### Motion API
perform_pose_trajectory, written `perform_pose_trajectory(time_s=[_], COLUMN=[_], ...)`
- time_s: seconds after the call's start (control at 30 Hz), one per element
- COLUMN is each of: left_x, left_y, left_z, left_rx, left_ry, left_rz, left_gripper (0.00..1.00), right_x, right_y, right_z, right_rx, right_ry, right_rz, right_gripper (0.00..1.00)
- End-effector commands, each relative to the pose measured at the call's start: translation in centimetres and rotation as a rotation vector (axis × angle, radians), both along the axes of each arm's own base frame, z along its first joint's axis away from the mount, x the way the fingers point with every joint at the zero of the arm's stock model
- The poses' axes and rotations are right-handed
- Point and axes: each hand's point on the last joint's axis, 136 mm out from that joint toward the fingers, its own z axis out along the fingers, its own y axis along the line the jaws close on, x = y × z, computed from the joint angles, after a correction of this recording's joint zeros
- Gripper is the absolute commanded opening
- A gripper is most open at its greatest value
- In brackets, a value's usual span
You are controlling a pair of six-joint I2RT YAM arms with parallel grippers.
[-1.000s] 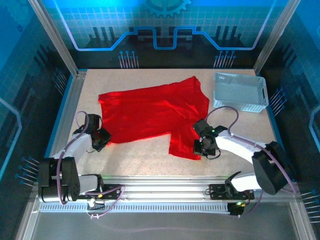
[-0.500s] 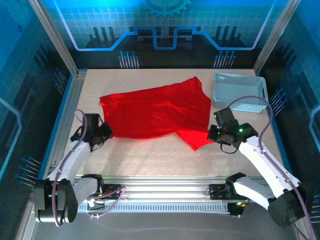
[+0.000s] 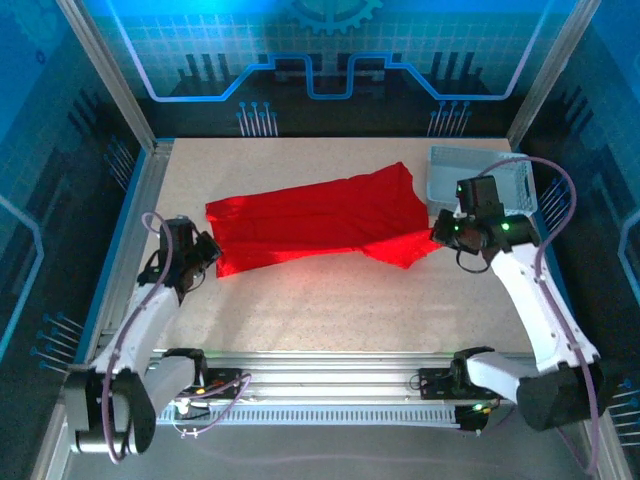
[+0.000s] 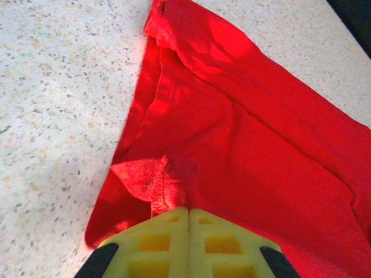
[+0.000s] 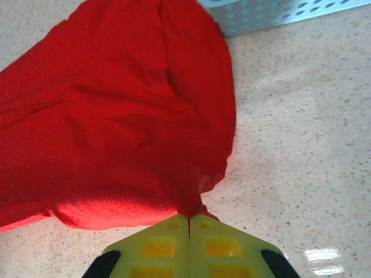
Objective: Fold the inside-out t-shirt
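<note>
The t-shirt's far edge lies outward of my left gripper, so it will move the t-shirt's bunched fold outward, lower it onto the t-shirt and release it.
The bright red t-shirt lies stretched across the middle of the table as a long folded band. My left gripper is shut on its near left corner, and in the left wrist view a bunched fold of the t-shirt rises from between the yellow fingers of that gripper. My right gripper is shut on the right end, lifted beside the basket. In the right wrist view the t-shirt hangs from the closed yellow fingers of the right gripper.
A light blue mesh basket stands at the back right, just behind my right gripper, and its wall shows in the right wrist view. Speckled tabletop stretches in front of the shirt. Metal frame rails border the table.
Both grippers have carried the shirt's near edge toward the back. The right one moved far back and right, up to the basket, and the cloth has gone from a broad spread to a narrow band.
</note>
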Motion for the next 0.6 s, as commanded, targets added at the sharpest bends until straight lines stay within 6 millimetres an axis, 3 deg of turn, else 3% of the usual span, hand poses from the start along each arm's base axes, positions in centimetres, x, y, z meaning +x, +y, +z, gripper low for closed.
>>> perform_pose_trajectory(time_s=[0.0, 0.23, 0.37, 0.57], left_x=[3.8, 9.9, 12.1, 13.5], left_y=[0.2, 1.4, 2.3, 3.9], left_z=[2.3, 0.2, -2.1, -5.1], left_rx=[0.025, 0.05, 0.045, -0.002], left_ry=[-0.072, 0.051, 0.126, 0.186], left_rz=[-0.018, -0.001, 0.026, 0.086], left_gripper=[0.0, 0.0, 0.0, 0.0], right_x=[3.3, 12.6, 17.6, 22.5], right_y=[1.4, 4.3, 5.6, 7.0], right_z=[1.6, 1.8, -0.4, -3.6], right_rx=[0.034, -0.02, -0.101, -0.17], right_ry=[-0.057, -0.058, -0.007, 0.037], right_rz=[0.046, 0.107, 0.121, 0.13], right_gripper=[0.0, 0.0, 0.0, 0.0])
